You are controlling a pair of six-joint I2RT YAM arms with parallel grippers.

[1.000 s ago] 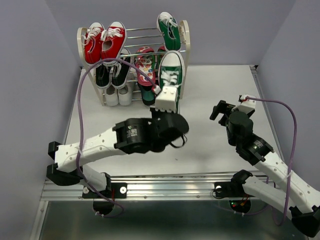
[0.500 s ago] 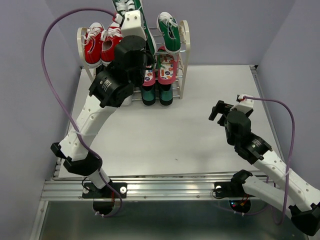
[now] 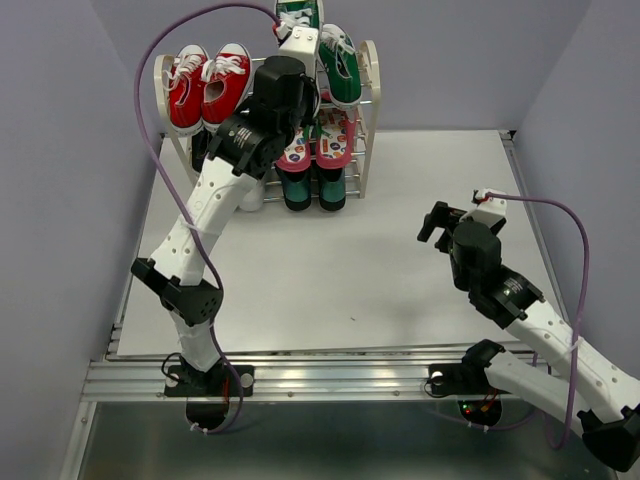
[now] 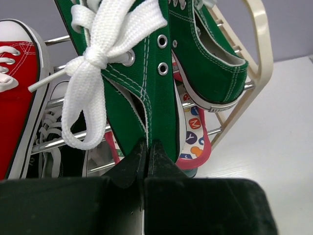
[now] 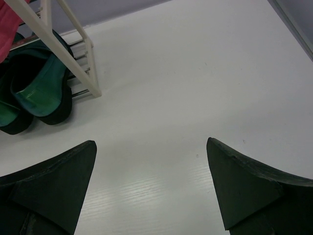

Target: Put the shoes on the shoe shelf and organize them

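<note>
The red sneakers and the mate [image 3: 340, 65] have bare top-level rods between them, so the robot's left gripper next needs to ease down and toward the red pair to release the sneaker.
My left gripper [image 3: 296, 38] is shut on a green canvas sneaker [image 3: 298, 12] and holds it over the top tier of the shoe shelf [image 3: 372, 95]. In the left wrist view the jaws [image 4: 146, 147] pinch the sneaker's canvas edge [image 4: 159, 93] below its white laces. Its mate [image 3: 340, 65] [image 4: 210, 58] lies on the top tier just to the right. The flip-flops [image 3: 325, 138] [image 4: 193, 134] sit on the middle tier. The dark green loafers [image 3: 310, 188] [image 5: 39, 93] sit at the bottom. My right gripper [image 3: 440, 220] [image 5: 151, 181] is open and empty over the table.
Red sneakers [image 3: 205, 80] [image 4: 14, 93] fill the left of the top tier. Black sneakers [image 4: 54, 142] sit below them, mostly hidden by my left arm in the top view. The shelf's cream side panel [image 4: 254, 58] stands right of the held sneaker. A grey wall backs the shelf.
My left arm has lifted the green sneaker from in front of the shelf to above its top tier, then shifted it right toward the other green sneaker. The right arm has not moved.
</note>
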